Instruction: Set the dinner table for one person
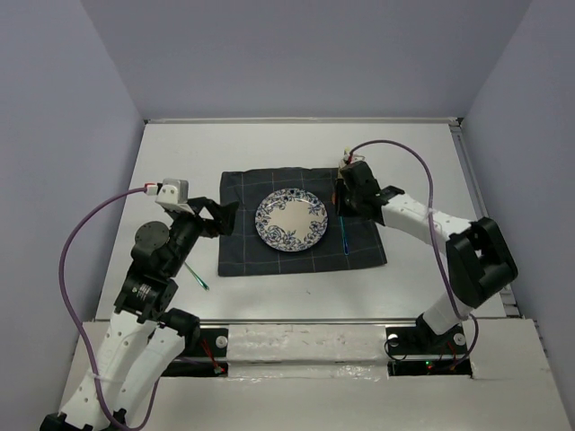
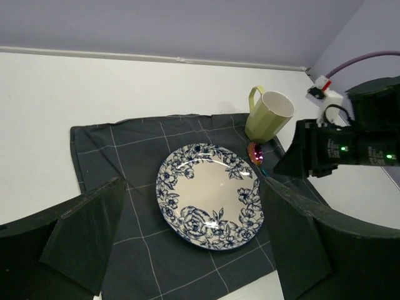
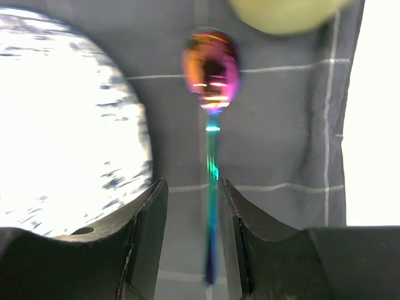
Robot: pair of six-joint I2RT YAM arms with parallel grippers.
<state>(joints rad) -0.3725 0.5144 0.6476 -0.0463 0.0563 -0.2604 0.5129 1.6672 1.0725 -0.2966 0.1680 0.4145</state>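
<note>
My right gripper rises next, crosses past the plate [image 1: 291,220] and lowers onto the handle of the thin greenish utensil off the cloth, as the spoon [image 3: 211,69] lies by the plate.
The white dinner table [image 1: 180,162] holds a dark navy grid cloth [image 1: 243,256] with a blue-and-white floral plate [image 1: 291,220] in its middle. An iridescent spoon [image 3: 211,69] lies on the cloth right of the plate, and shows in the top view [image 1: 344,233]. My right gripper [image 3: 192,187] is open low over the cloth, its fingers on either side of the spoon's handle. A pale green mug [image 2: 269,115] stands upright at the cloth's far right corner, just beyond the spoon's bowl. My left gripper [image 1: 223,215] is wide open and empty above the cloth's left edge.
A thin greenish utensil [image 1: 198,277] lies on the white table left of the cloth, beside the left arm. Lavender walls bound the table on three sides. The right arm's purple cable [image 1: 422,171] arcs over the far right.
</note>
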